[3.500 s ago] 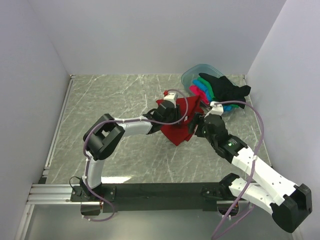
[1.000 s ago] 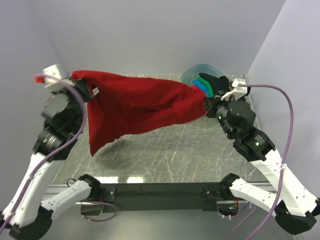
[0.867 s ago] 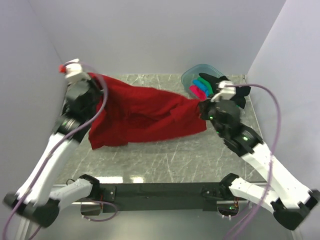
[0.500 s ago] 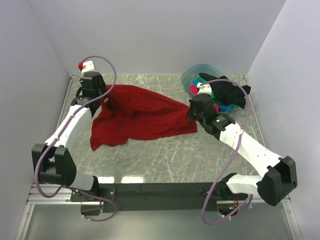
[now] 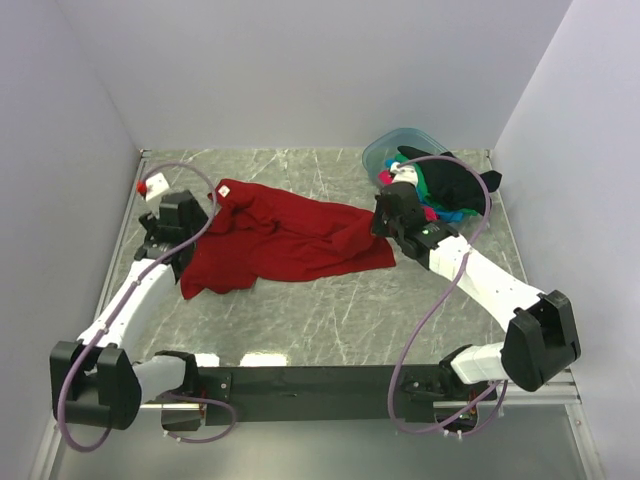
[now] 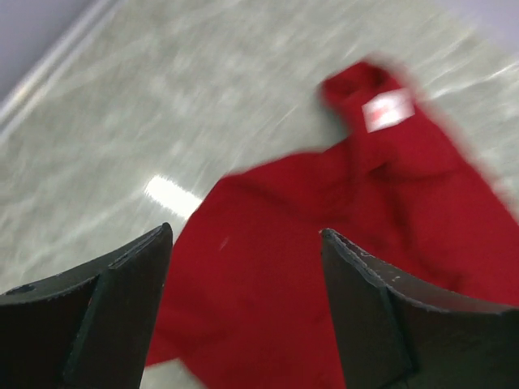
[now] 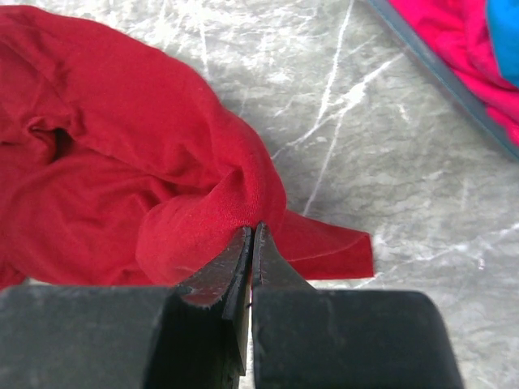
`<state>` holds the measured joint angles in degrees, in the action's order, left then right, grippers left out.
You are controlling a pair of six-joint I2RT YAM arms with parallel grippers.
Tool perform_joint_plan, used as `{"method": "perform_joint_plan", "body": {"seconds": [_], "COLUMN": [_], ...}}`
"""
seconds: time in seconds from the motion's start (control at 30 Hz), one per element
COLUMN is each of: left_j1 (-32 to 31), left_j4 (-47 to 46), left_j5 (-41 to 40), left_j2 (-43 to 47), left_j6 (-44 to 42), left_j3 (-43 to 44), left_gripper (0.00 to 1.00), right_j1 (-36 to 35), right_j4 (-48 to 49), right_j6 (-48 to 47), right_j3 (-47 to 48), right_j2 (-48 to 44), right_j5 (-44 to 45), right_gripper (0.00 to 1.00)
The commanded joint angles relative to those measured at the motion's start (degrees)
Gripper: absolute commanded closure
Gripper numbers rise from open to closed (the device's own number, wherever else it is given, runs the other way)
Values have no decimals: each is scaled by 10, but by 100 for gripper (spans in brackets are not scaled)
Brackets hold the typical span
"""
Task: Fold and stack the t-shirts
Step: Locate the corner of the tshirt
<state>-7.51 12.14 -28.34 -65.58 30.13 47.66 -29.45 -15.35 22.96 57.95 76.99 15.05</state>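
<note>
I will next move my left gripper back and down to the shirt's near corner by the bar (image 5: pixel 187 289) (image 6: pixel 156 354), because that corner is below it and nearer my base, clear of folds.
The dark red t-shirt (image 5: pixel 290 240) lies spread and rumpled across the middle of the table, its white neck label (image 6: pixel 388 109) facing up. My left gripper (image 5: pixel 190 222) hovers open over the shirt's left part (image 6: pixel 268 267), with only cloth showing below the gap between its fingers (image 6: pixel 122 300). My right gripper (image 7: pixel 250 231) is shut on a fold at the red shirt's right end (image 5: pixel 380 228). Black (image 5: pixel 455 175), green (image 5: pixel 415 180), hot pink (image 7: pixel 454 40) and bright blue (image 7: pixel 504 32) t-shirts lie bundled in the tub.
The clear bluish tub (image 5: pixel 392 143) stands at the back right corner, with the black shirt hanging over its rim. Walls close in the table on the left, back and right. A metal rail (image 5: pixel 115 250) runs along the left edge.
The red shirt was stretched in the air between both grippers and now lies on the table. My left gripper has opened, let go of the shirt's left end and drawn back. The right still grips.
</note>
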Motion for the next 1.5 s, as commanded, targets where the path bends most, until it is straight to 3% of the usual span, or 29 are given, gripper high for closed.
{"method": "perform_joint_plan", "body": {"seconds": [0.0,0.2,0.63,0.9,1.0,1.37,1.4,1.47], "left_j1": [23,51,58,59,59,68,67,68], "left_j4": [42,69,118,112,111,91,90,75], "left_j5": [-5,46,60,63,62,74,79,96], "left_j2": [-6,5,20,38,26,3,0,-11], "left_j6": [58,106,242,265,266,249,244,236], "left_j3": [-42,-77,-164,-199,-201,-201,-202,-204], "left_gripper": [22,22,24,28,33,68,73,96], "right_j1": [15,35,57,80,92,114,115,116], "right_j4": [41,63,89,95,100,107,107,107], "right_j6": [10,16,21,20,22,21,21,21], "right_j3": [8,-25,-60,-80,-87,-99,-100,-100], "right_j2": [2,-16,-40,-55,-62,-67,-66,-65], "right_j5": [-26,-65,-121,-140,-147,-171,-172,-172], "right_gripper": [100,100,100,100,100,100,100,100]}}
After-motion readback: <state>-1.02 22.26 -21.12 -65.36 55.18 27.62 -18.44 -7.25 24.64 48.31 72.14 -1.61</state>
